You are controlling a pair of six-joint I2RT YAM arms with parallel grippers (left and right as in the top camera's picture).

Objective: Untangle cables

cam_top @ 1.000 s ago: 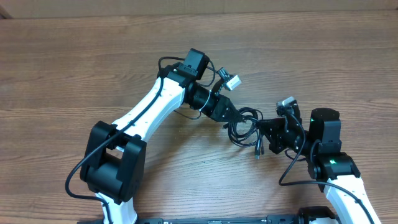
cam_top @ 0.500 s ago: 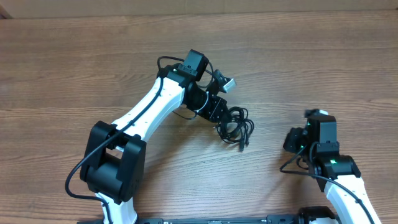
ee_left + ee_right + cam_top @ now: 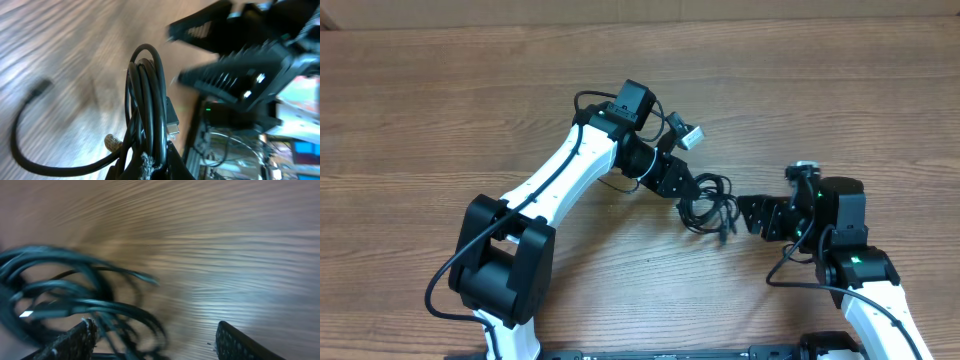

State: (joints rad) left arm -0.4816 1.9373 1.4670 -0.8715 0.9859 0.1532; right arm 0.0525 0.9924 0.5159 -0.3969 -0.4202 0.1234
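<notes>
The cables are kept bunched above the table by my grip, so my left gripper will next dip, with its fingers tilting down toward the wood under the bundle, and release them there.
The cables are a tangled bundle of thin black cords hanging over the middle of the table. My left gripper is shut on the bundle's left side. In the left wrist view the looped cables rise from between my closed fingers, and a silver-tipped plug shows beside them. My right gripper stands open just right of the bundle, fingers pointing left at it. The right wrist view is blurred, with the cables at left by the left finger and nothing gripped.
The wooden table stretches all round. A loose cable end curls on the wood left of the bundle. A small white connector on the left arm's own wiring sticks up behind the wrist.
My right gripper had pulled away to the right while shut, then came back left to the bundle and opened. The left gripper shifted slightly with the cables held.
</notes>
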